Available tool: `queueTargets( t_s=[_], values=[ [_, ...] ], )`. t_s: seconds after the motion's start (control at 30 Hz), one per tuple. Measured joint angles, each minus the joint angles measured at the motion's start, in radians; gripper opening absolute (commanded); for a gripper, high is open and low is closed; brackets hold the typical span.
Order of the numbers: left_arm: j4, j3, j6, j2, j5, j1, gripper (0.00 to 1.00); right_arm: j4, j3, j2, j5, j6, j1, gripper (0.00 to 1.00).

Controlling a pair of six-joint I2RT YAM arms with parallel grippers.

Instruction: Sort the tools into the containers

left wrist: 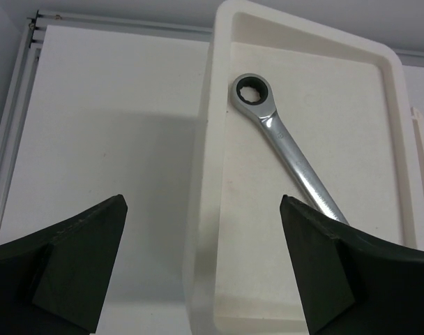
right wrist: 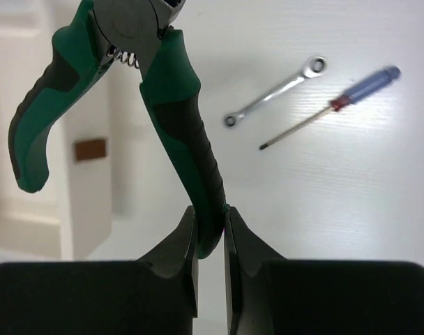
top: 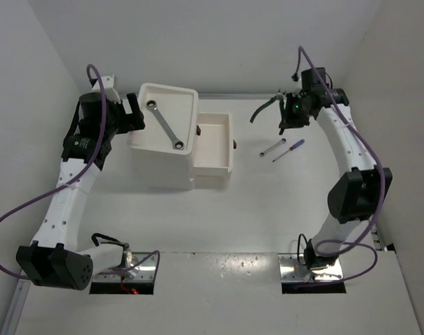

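The open, empty drawer is below my right gripper and to its left in the top view. My right gripper will move over the drawer next, then lower and let go of the pliers (top: 264, 109).
The green-handled pliers (right wrist: 177, 98) hang above the table, one handle pinched between the fingers of my right gripper (right wrist: 210, 223), which is shut on it. From above, the pliers (top: 264, 109) and right gripper (top: 289, 115) are at the back right. Below them a small silver wrench (right wrist: 275, 91) and a blue-handled screwdriver (right wrist: 337, 105) lie on the table. The white drawer unit (top: 163, 164) has a long silver wrench (left wrist: 289, 150) in its tray top (left wrist: 219, 84). My left gripper (left wrist: 203, 202) is open and empty, straddling the tray's left rim.
One white drawer (top: 229, 164) is pulled out to the right of the unit, with a reddish-brown handle (top: 234, 144). The small wrench (top: 273, 148) and screwdriver (top: 289, 150) lie right of it. White walls enclose the table on three sides.
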State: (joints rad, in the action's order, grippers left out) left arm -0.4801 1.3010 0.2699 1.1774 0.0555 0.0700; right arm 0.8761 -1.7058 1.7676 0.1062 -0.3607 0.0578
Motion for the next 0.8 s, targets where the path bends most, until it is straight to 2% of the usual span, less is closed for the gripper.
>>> queueTargets(
  t_s=[0.07, 0.1, 0.2, 0.23, 0.43, 0.53, 0.57, 0.67, 0.7, 0.8],
  values=[
    [-0.006, -0.010, -0.012, -0.003, -0.003, 0.000, 0.94, 0.050, -0.043, -0.022, -0.012, 0.063, 0.064, 0.00],
    [-0.011, -0.011, -0.022, 0.000, -0.006, 0.000, 0.87, 0.076, -0.073, -0.022, -0.015, 0.093, 0.100, 0.00],
    [-0.021, -0.006, -0.050, 0.021, -0.015, 0.000, 0.77, 0.142, -0.155, 0.005, -0.034, 0.159, 0.190, 0.00],
    [-0.029, -0.002, -0.058, 0.034, -0.018, 0.000, 0.68, 0.151, -0.174, 0.018, -0.049, 0.177, 0.215, 0.00],
    [-0.084, 0.004, -0.112, 0.087, 0.003, 0.028, 0.46, 0.183, -0.261, 0.114, -0.193, 0.242, 0.342, 0.00],
    [-0.098, 0.005, -0.126, 0.091, 0.023, 0.041, 0.31, 0.191, -0.295, 0.146, -0.232, 0.249, 0.391, 0.00],
    [-0.101, 0.005, -0.130, 0.092, 0.031, 0.042, 0.21, 0.196, -0.313, 0.156, -0.239, 0.247, 0.404, 0.00],
    [-0.106, 0.011, -0.136, 0.095, 0.037, 0.047, 0.05, 0.196, -0.358, 0.167, -0.269, 0.228, 0.445, 0.00],
    [-0.108, 0.011, -0.136, 0.095, 0.034, 0.047, 0.01, 0.196, -0.369, 0.167, -0.281, 0.215, 0.456, 0.00],
    [-0.110, 0.013, -0.134, 0.096, 0.038, 0.047, 0.00, 0.195, -0.386, 0.167, -0.300, 0.155, 0.476, 0.00]
  ],
)
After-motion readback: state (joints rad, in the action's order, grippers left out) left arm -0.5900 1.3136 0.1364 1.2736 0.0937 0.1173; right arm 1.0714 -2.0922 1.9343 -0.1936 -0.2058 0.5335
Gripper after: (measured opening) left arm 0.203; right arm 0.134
